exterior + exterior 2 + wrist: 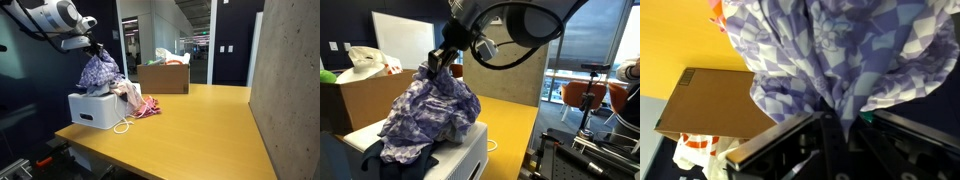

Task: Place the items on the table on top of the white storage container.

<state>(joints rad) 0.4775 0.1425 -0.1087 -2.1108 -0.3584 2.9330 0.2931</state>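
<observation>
The checked cloth's pinched top comes down toward the white storage container's lid (96, 93) next and my gripper releases it, because the cloth's lower part already rests there.
A purple and white checked cloth (99, 72) hangs from my gripper (93, 47) over the white storage container (95, 110), its lower part resting on the lid. In an exterior view the cloth (432, 110) drapes over the container (460, 155) with the gripper (440, 60) pinching its top. In the wrist view the cloth (840, 50) is clamped between the fingers (835, 130). A pink and orange cloth (140, 103) lies on the table (200, 125) against the container's side, with a white cord (122, 127) beside it.
A cardboard box (165, 78) with bags inside stands at the table's far end; it also shows in the wrist view (710, 100) and an exterior view (360, 95). A grey wall panel (285, 90) borders one table side.
</observation>
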